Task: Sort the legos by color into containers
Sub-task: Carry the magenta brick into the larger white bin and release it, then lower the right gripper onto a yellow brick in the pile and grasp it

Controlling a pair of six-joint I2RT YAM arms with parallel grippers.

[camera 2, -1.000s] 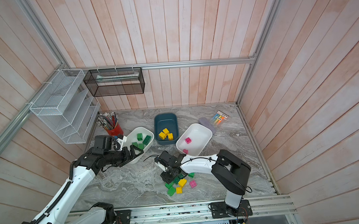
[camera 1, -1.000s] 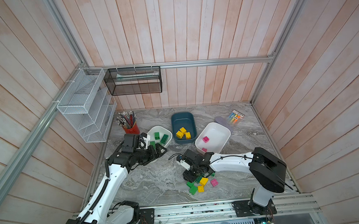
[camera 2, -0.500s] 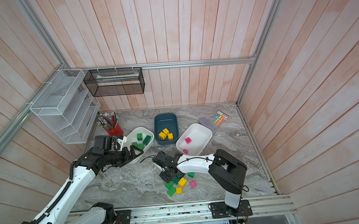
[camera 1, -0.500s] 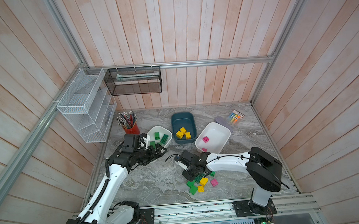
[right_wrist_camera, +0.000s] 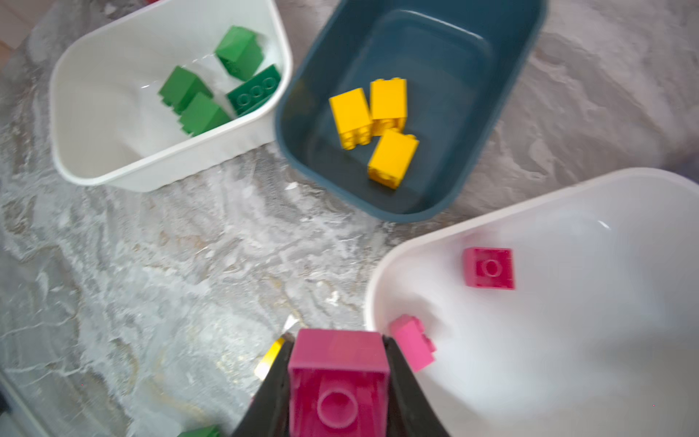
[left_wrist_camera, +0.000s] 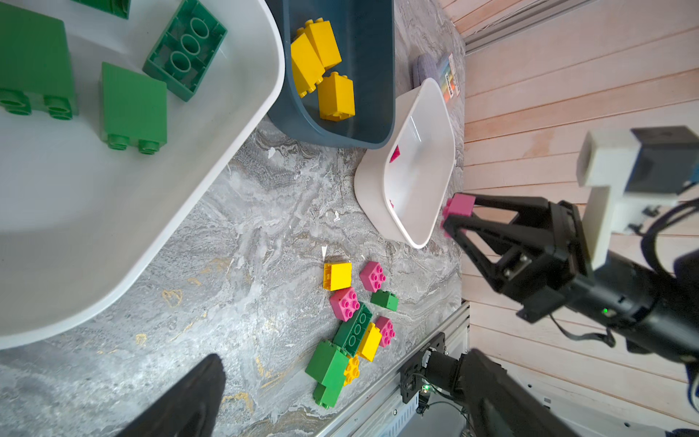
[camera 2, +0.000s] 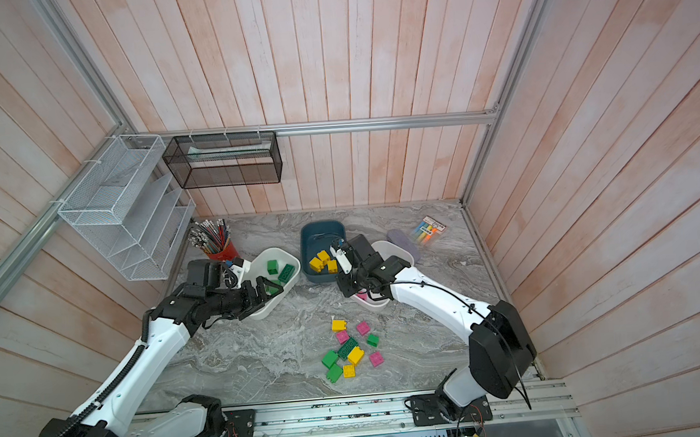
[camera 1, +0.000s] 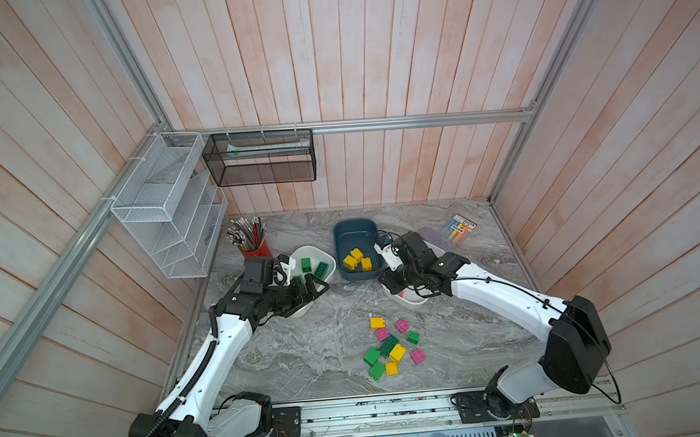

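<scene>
Pink legos in the white container (camera 2: pixel 363 297) (right_wrist_camera: pixel 445 309) lie outward, so my right gripper shifts outward across that container's near rim next and releases the pink lego inside.
My right gripper (right_wrist_camera: pixel 338 378) is shut on a pink lego (right_wrist_camera: pixel 338 363) and hangs at the near left rim of the right white container (right_wrist_camera: pixel 567 359), which holds two pink legos (right_wrist_camera: pixel 490 268). In both top views that gripper (camera 1: pixel 390 285) sits above this container's (camera 1: pixel 414 304) front end. The teal container (camera 1: pixel 349 232) holds three yellow legos (camera 1: pixel 357 258). The left white container (camera 1: pixel 300 312) holds several green legos (camera 1: pixel 306 265). My left gripper (camera 1: pixel 311 288) stands open and empty over its near end. Loose green, yellow and pink legos (camera 1: pixel 389 346) lie near the table's front.
A red pencil cup (camera 1: pixel 254 248) stands at the back left under a white mesh rack (camera 1: pixel 164 206) and a black mesh basket (camera 1: pixel 261 158). A highlighter pack (camera 1: pixel 459 227) lies at the back right. The metal rail (camera 1: pixel 372 405) borders the front edge.
My right gripper closed on a pink lego at the pile and carried it back up to the right white container. The left arm has stayed where it was.
</scene>
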